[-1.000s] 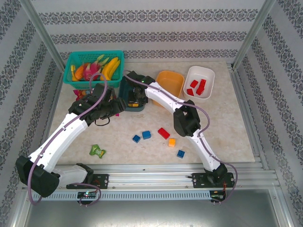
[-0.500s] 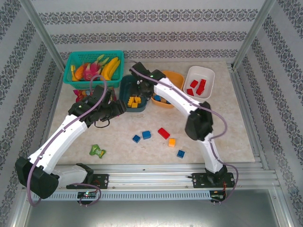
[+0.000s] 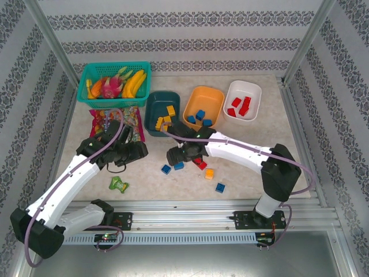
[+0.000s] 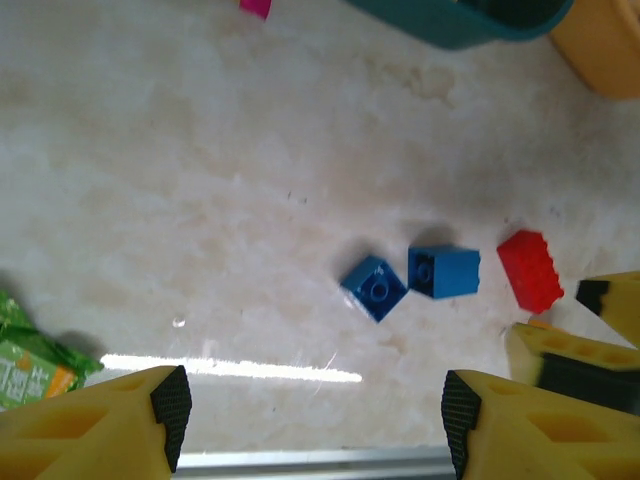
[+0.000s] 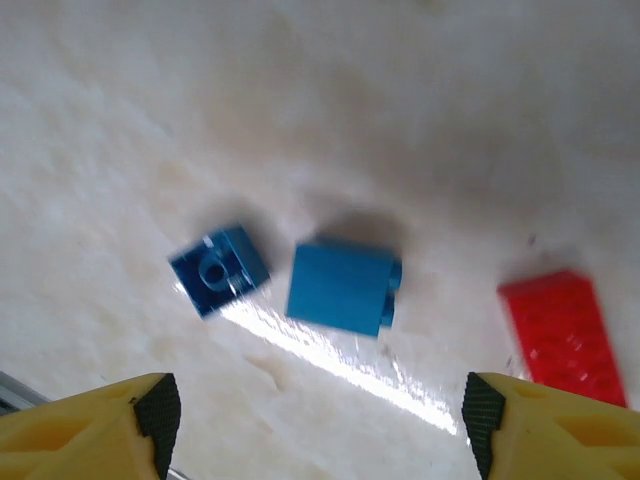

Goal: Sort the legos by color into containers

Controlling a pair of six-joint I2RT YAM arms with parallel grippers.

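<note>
The robot's right gripper will next go down around the blue brick beside the dark blue one, with a finger at its studded end, because that brick is below the gripper.
Loose legos lie mid-table: a dark blue brick, a blue brick, a red brick, an orange brick and another blue brick. My right gripper hovers open just above the dark blue brick and the blue brick, with the red brick to its right. My left gripper stands open to the left, holding nothing; the dark blue brick lies ahead of it. The teal tub holds yellow bricks, the orange tub blue ones, the white tub red ones.
A turquoise mesh basket of toy fruit stands at the back left. A candy bag lies in front of it, partly under the left arm. A small green snack packet sits near the front edge, left of the bricks.
The right arm swung from over the teal tub back down to the loose bricks mid-table, and its jaws opened. The left arm drew back slightly toward the near edge.
</note>
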